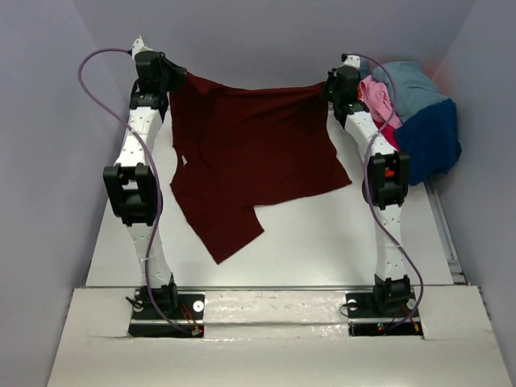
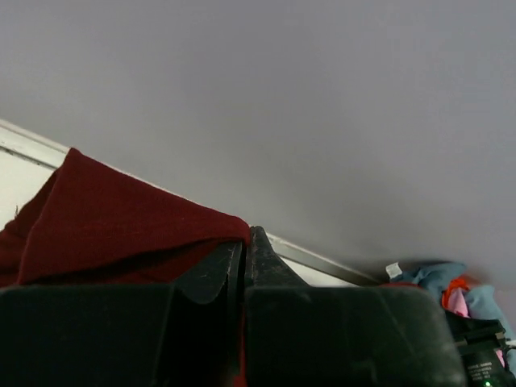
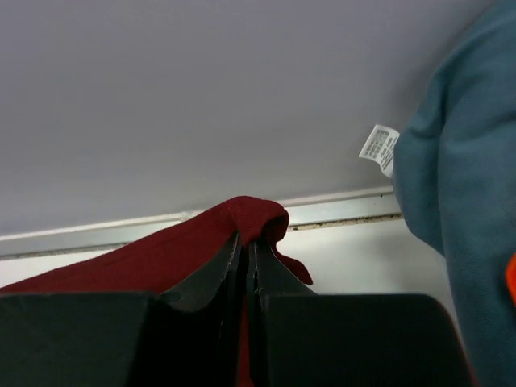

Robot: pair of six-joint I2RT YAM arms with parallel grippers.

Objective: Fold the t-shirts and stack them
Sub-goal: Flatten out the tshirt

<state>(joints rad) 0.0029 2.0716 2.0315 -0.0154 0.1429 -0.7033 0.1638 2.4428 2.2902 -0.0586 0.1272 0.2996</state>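
I need to move my left gripper back and down over the t-shirt beside the white tag (image 1: 214,164) and let go of the t-shirt's corner, with the lower part of the t-shirt spread on the tabletop.
A dark maroon t-shirt (image 1: 250,153) hangs stretched between both arms at the far end of the table, its lower part trailing on the surface. My left gripper (image 1: 181,76) is shut on its far left corner; in the left wrist view the maroon cloth (image 2: 121,226) bunches left of the closed fingers (image 2: 270,258). My right gripper (image 1: 322,87) is shut on the far right corner; the maroon cloth (image 3: 242,222) folds over the fingertips (image 3: 278,258) there. A heap of other t-shirts lies at far right: pink (image 1: 377,97), light teal-blue (image 1: 415,89), navy blue (image 1: 431,141).
The white table (image 1: 306,242) has grey walls on the left, back and right. A metal rail (image 1: 447,234) runs along the right edge. The teal-blue shirt (image 3: 459,210) with its white label (image 3: 379,149) hangs close beside the right gripper.
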